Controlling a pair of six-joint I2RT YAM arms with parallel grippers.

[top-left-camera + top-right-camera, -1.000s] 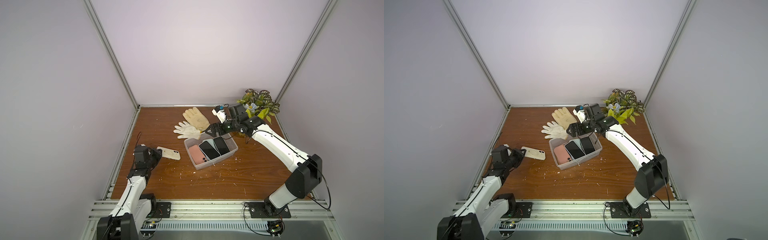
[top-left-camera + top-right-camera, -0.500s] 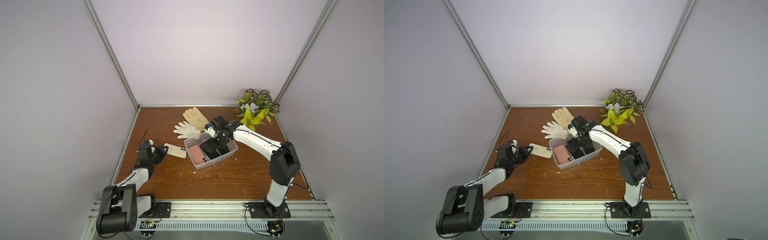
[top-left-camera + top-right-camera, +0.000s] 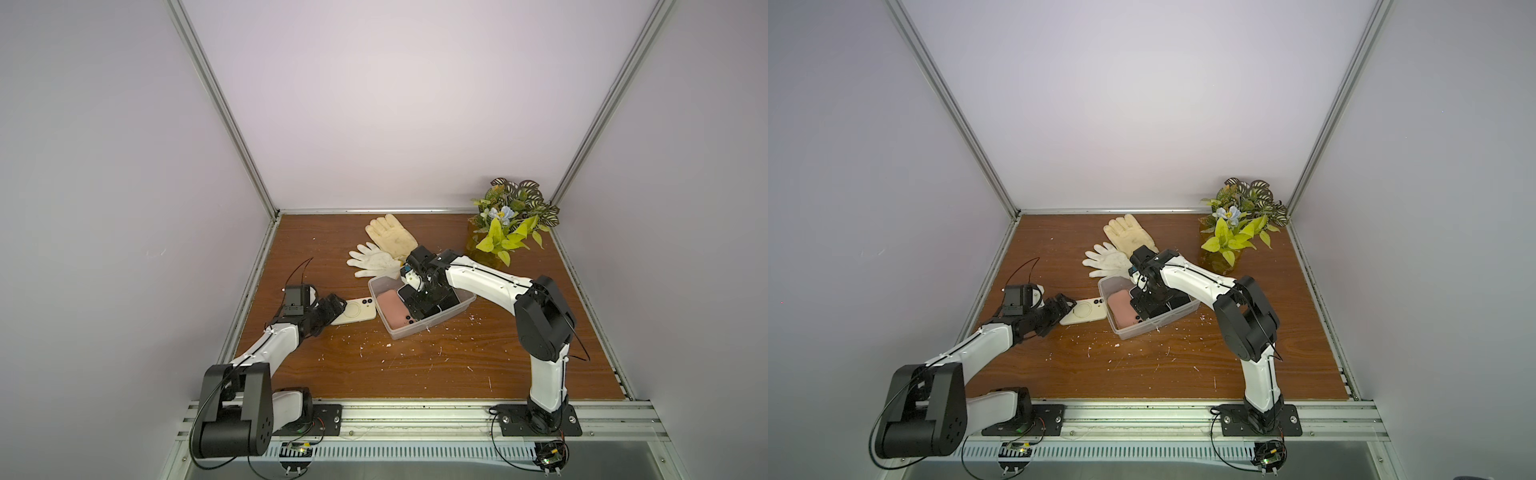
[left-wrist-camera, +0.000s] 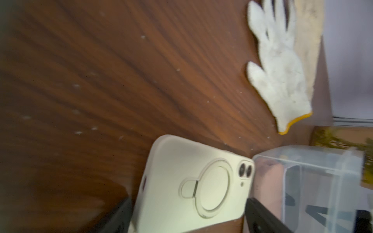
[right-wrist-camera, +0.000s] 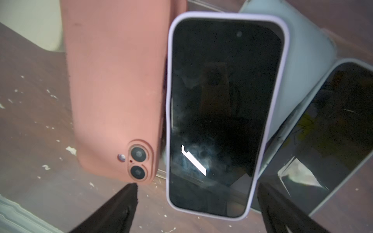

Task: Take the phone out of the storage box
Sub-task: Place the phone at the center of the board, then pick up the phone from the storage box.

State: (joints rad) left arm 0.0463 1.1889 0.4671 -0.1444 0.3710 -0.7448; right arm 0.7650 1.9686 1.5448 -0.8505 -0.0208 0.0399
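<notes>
My right gripper lowers further and closes across the lilac phone's near end (image 5: 211,192) next, since that phone lies uncovered on top of the pale blue one.
The clear storage box (image 3: 434,326) (image 3: 1156,326) sits mid-table. It holds a pink-cased phone (image 3: 392,309) (image 5: 113,80), a lilac-cased phone (image 5: 222,100) lying screen up, and a pale blue-cased phone (image 5: 333,131). My right gripper (image 3: 419,307) (image 5: 197,189) hangs open inside the box, its fingers on either side of the lilac phone's end without gripping it. A cream phone (image 3: 353,318) (image 4: 191,185) lies camera side up on the table, against the box's left wall (image 4: 302,175). My left gripper (image 3: 328,311) (image 4: 187,211) is open around its near end.
A white knit glove (image 3: 372,266) (image 4: 280,80) and a tan glove (image 3: 390,235) lie just behind the box. A potted plant (image 3: 509,220) stands in the back right corner. White crumbs are scattered over the wooden table (image 3: 415,365). Walls with metal rails close in the sides.
My left gripper carried the cream phone right to the box's side, then opened and let it go. My right gripper moved from behind the box down into it, still open.
</notes>
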